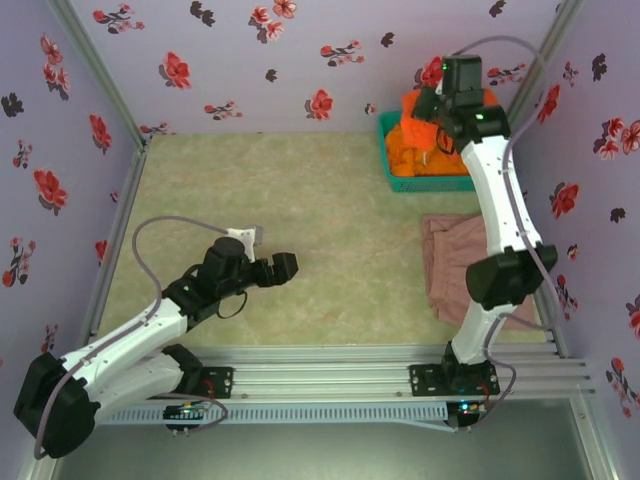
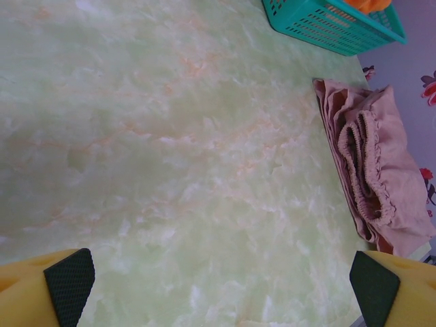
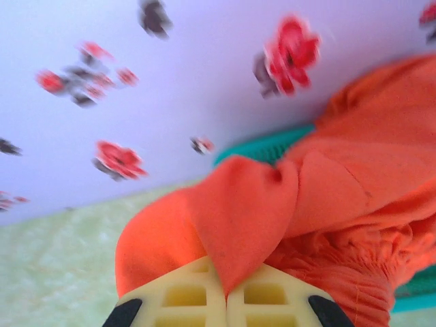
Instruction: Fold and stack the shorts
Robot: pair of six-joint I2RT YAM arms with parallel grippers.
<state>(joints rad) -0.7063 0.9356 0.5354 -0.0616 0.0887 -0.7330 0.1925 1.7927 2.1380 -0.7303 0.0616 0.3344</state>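
My right gripper lifts clear of the teal basket next. It then carries the orange shorts over the bare marbled tabletop and releases them from high above it, as that lies empty.
Folded dusty pink-beige shorts (image 1: pixel 452 262) lie on the table's right side, seen too in the left wrist view (image 2: pixel 375 170). Bright orange shorts (image 1: pixel 425 140) bulge out of the teal basket (image 1: pixel 398 170) at the back right. My right gripper (image 1: pixel 440 108) hangs above the basket, shut on a fold of orange shorts (image 3: pixel 252 211) that rises between its yellow fingers (image 3: pixel 177 296). My left gripper (image 1: pixel 265 262) hovers over bare table at the left-centre, open, its black pads (image 2: pixel 68 283) far apart with nothing between them.
The teal mesh basket (image 2: pixel 334 24) stands against the back wall in the right corner. Flowered purple walls close in the table on three sides. A metal rail (image 1: pixel 330 375) runs along the near edge. The marbled green tabletop (image 1: pixel 280 190) stretches across the left and middle.
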